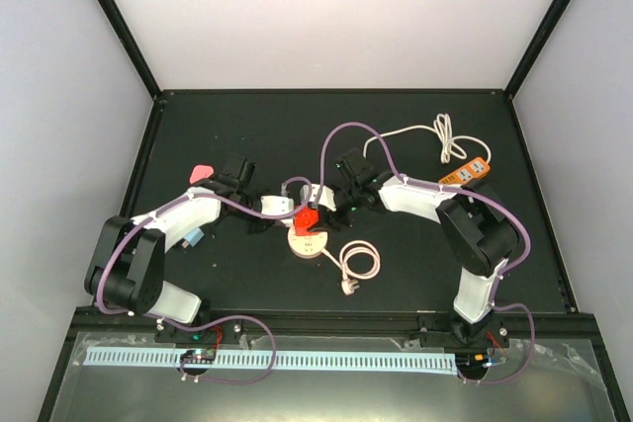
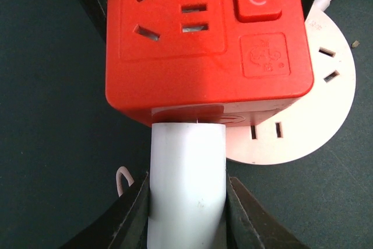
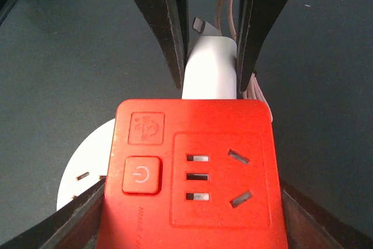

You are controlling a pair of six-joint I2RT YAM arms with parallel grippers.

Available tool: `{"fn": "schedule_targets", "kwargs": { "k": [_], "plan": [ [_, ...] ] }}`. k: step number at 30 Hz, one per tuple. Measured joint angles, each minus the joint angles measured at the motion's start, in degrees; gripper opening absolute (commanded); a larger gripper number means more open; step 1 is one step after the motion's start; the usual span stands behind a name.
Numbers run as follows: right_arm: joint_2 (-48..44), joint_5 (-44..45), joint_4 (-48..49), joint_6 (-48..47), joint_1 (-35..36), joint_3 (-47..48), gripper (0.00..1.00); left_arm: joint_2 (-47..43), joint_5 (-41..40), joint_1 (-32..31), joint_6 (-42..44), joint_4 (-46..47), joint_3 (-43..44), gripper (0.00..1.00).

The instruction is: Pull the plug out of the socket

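The robot's left gripper will next move toward the pink object and down to the tabletop below, letting go of the plug while the right gripper holds the socket.
A red cube socket (image 1: pixel 309 218) is at the table's middle, above a round pale socket disc (image 1: pixel 309 243). A white plug (image 2: pixel 186 185) sits in its side face, flush against the red body. My left gripper (image 2: pixel 186 217) is shut on the white plug, one finger pressed on each side. My right gripper (image 3: pixel 192 225) is shut on the red socket (image 3: pixel 192 173), with its fingers (image 3: pixel 76 223) at both lower flanks. In the right wrist view the plug (image 3: pixel 211 68) shows behind the socket, between the left arm's fingers (image 3: pixel 169 21). In the left wrist view the socket (image 2: pixel 204 45) fills the top.
A pink coiled cable with its own plug (image 1: pixel 356 264) lies just right of the disc. An orange power strip (image 1: pixel 465 173) with a white cord (image 1: pixel 435 135) lies at the back right. A pink object (image 1: pixel 201 173) sits at the back left.
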Motion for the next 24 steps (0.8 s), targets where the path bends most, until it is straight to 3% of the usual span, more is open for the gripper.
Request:
{"fn": "schedule_targets", "kwargs": {
  "k": [24],
  "plan": [
    [1.2, -0.31, 0.59, 0.0, 0.59, 1.75, 0.04, -2.71, -0.52, 1.81, 0.15, -1.03, -0.85, 0.02]
  ]
}}
